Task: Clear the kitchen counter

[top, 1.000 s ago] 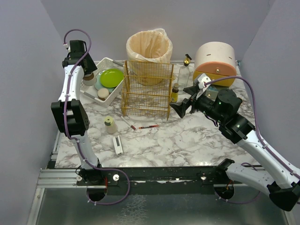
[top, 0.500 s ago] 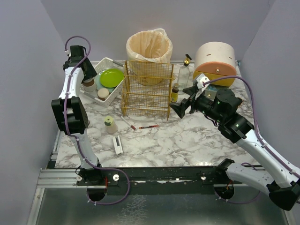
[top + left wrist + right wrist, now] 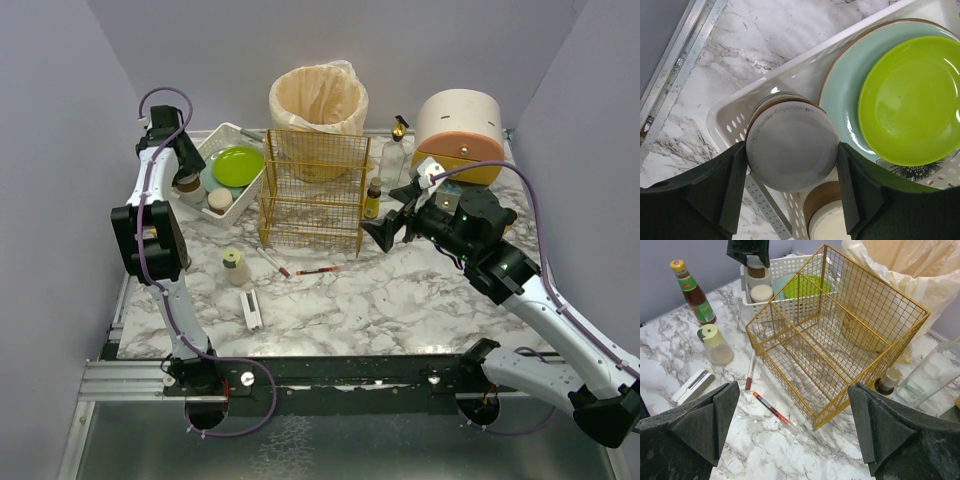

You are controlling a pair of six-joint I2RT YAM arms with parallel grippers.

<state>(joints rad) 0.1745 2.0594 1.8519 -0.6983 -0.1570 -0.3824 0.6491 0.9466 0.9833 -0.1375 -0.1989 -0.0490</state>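
My left gripper should lower the brown jar into the tray's slotted corner (image 3: 184, 200) (image 3: 736, 119) below and release it, because the plates leave that spot open.
The kitchen counter (image 3: 400, 290) is white marble with grey veins. At its back left, my left gripper (image 3: 183, 160) is over the near-left corner of the white slotted dish tray (image 3: 232, 133). It is shut on a brown-rimmed jar with a grey-white lid (image 3: 790, 155), and both fingers (image 3: 737, 185) press the lid's sides. My right gripper (image 3: 394, 214) hangs open to the right of the gold wire rack (image 3: 312, 190) with nothing between its fingers (image 3: 705, 420). Loose on the counter lie a yellow-capped bottle (image 3: 235, 266), a white flat box (image 3: 251, 310) and two thin tubes (image 3: 317, 270).
The tray holds a green plate (image 3: 238, 165) on a pale blue one and a cream-lidded jar (image 3: 219, 200). A lined bin (image 3: 317, 100) stands behind the rack. A small dark bottle (image 3: 373, 198), a clear pump bottle (image 3: 396, 155) and a round container (image 3: 459, 135) are at back right. A green-labelled sauce bottle (image 3: 692, 292) stands near the left edge.
My left gripper has moved down over the tray corner with the jar still in it. The right arm has barely moved.
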